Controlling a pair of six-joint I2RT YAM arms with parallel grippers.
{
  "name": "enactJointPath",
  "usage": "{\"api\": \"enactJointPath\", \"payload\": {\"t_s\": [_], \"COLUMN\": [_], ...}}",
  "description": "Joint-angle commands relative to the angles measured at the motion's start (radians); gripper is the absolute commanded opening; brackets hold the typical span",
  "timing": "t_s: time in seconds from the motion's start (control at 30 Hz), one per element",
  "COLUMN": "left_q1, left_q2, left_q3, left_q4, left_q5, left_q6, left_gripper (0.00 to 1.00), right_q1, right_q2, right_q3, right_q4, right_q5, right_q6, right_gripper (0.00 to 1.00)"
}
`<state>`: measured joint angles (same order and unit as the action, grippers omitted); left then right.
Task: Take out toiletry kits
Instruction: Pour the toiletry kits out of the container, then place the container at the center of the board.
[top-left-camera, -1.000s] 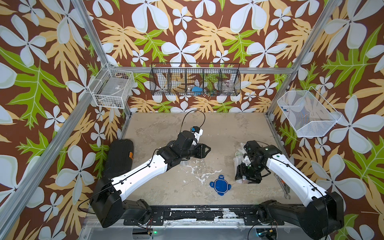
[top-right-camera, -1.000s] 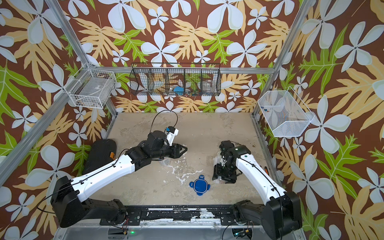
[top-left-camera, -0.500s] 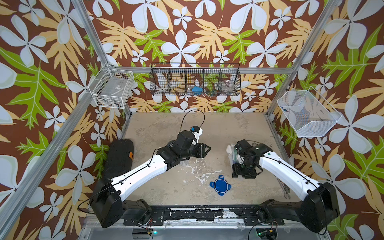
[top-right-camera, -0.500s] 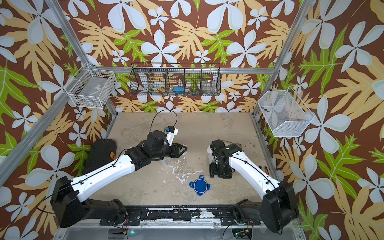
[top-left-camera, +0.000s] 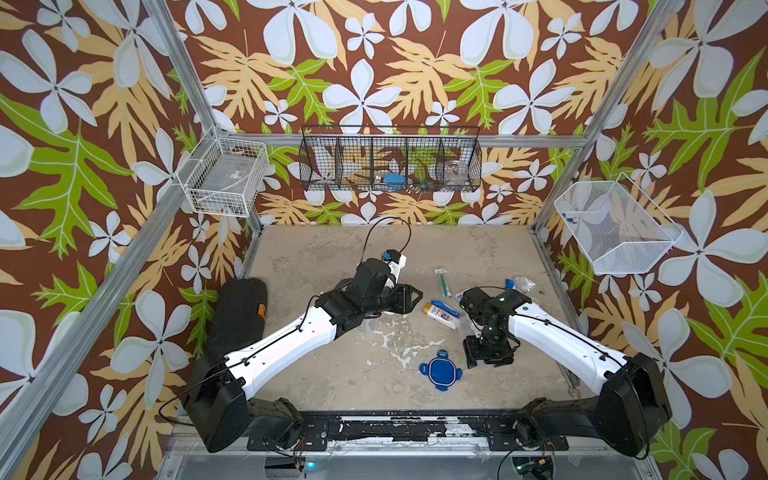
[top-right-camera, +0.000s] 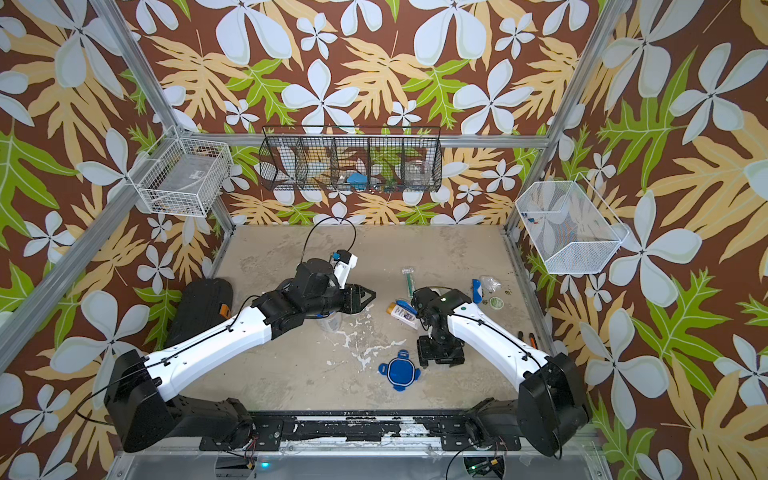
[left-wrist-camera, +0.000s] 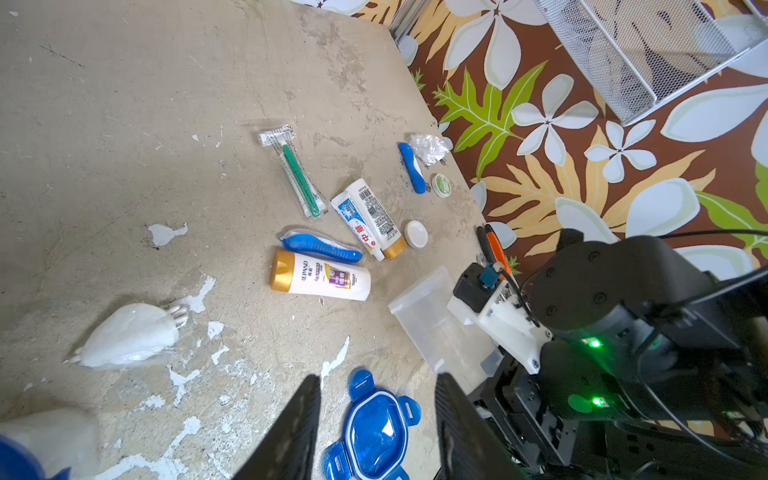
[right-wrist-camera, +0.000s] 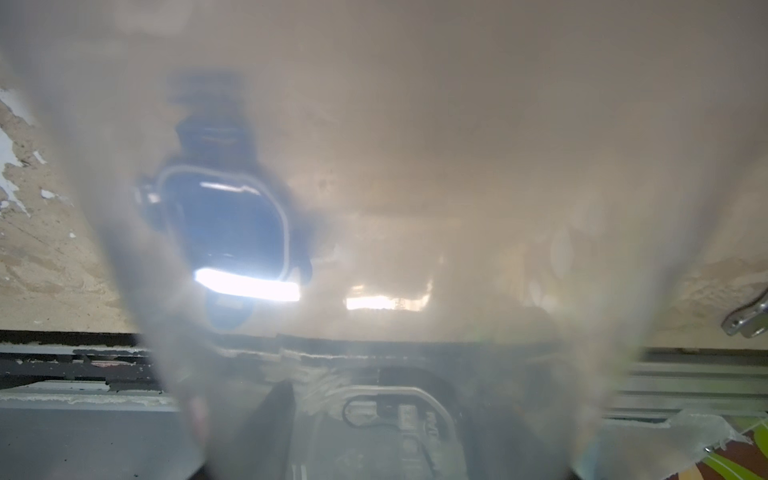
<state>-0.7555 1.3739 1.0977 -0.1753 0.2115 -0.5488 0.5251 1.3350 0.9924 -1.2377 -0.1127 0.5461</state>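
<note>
The jar is empty, so my right gripper will next turn from the front bar, swing outward and release it on the tabletop (top-left-camera: 432, 327) beside the gold-capped bottle.
The toiletry kits lie loose on the table right of centre: a white gold-capped bottle (left-wrist-camera: 320, 276), a wrapped blue toothbrush (left-wrist-camera: 320, 247), two tubes (left-wrist-camera: 365, 216), a green toothbrush in a wrapper (top-left-camera: 444, 281) and a round green tin (top-right-camera: 496, 302). My right gripper (top-left-camera: 488, 359) points at the front rail, shut on a tipped clear jar (left-wrist-camera: 432, 328) that fills the right wrist view (right-wrist-camera: 415, 166). The left gripper (top-left-camera: 415, 296) hovers left of the items, open and holding nothing. A white pouch (left-wrist-camera: 129, 334) lies apart from them.
A blue four-tabbed lid (top-left-camera: 440, 370) lies near the front. A second clear jar (top-right-camera: 330, 322) sits under my left arm. A black case (top-left-camera: 239, 316) lies at the left edge. Wire baskets hang on the back (top-left-camera: 390, 164), left (top-left-camera: 222, 178) and right (top-left-camera: 615, 228) walls. Orange-handled pliers (left-wrist-camera: 494, 245) lie by the right edge.
My right arm lowered slightly with the jar. The toiletries now show on the table behind it. The left arm barely moved.
</note>
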Motion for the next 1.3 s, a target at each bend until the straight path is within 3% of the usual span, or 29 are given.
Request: {"api": "enactJointPath", "payload": {"t_s": [0.0,0.1,0.2,0.4,0.53,0.8,1.07,1.27], "left_q1": [0.002,0.004,0.009,0.084,0.165,0.221,0.262,0.280], "left_q2": [-0.006,-0.013,-0.031,-0.128,-0.185,-0.215,-0.213,-0.207], "left_q3": [-0.002,0.006,0.021,-0.004,-0.054,-0.117,-0.140,-0.165], "left_q4": [0.002,-0.010,-0.027,-0.056,-0.103,-0.151,-0.156,-0.158], "left_q5": [-0.004,-0.016,-0.046,-0.119,-0.111,-0.098,-0.074,-0.077], "left_q6": [0.007,0.003,-0.003,-0.055,-0.053,-0.019,-0.001,0.018], "left_gripper": [0.48,0.48,0.49,0.52,0.52,0.53,0.53,0.54], "right_q1": [0.001,0.001,0.031,0.186,0.202,0.279,0.213,0.073], "right_q2": [-0.051,-0.095,-0.078,0.154,0.324,0.477,0.499,0.386], "right_q3": [0.050,0.156,0.200,0.233,0.262,0.265,0.096,-0.009], "right_q4": [-0.102,-0.104,0.017,0.480,0.679,0.807,0.904,0.850], "right_q5": [0.021,0.042,0.002,-0.094,-0.199,-0.328,-0.335,-0.261], "right_q6": [0.013,0.026,0.027,0.064,0.098,0.068,0.172,0.201], "right_gripper": [0.48,0.50,0.49,0.47,0.45,0.45,0.45,0.46]}}
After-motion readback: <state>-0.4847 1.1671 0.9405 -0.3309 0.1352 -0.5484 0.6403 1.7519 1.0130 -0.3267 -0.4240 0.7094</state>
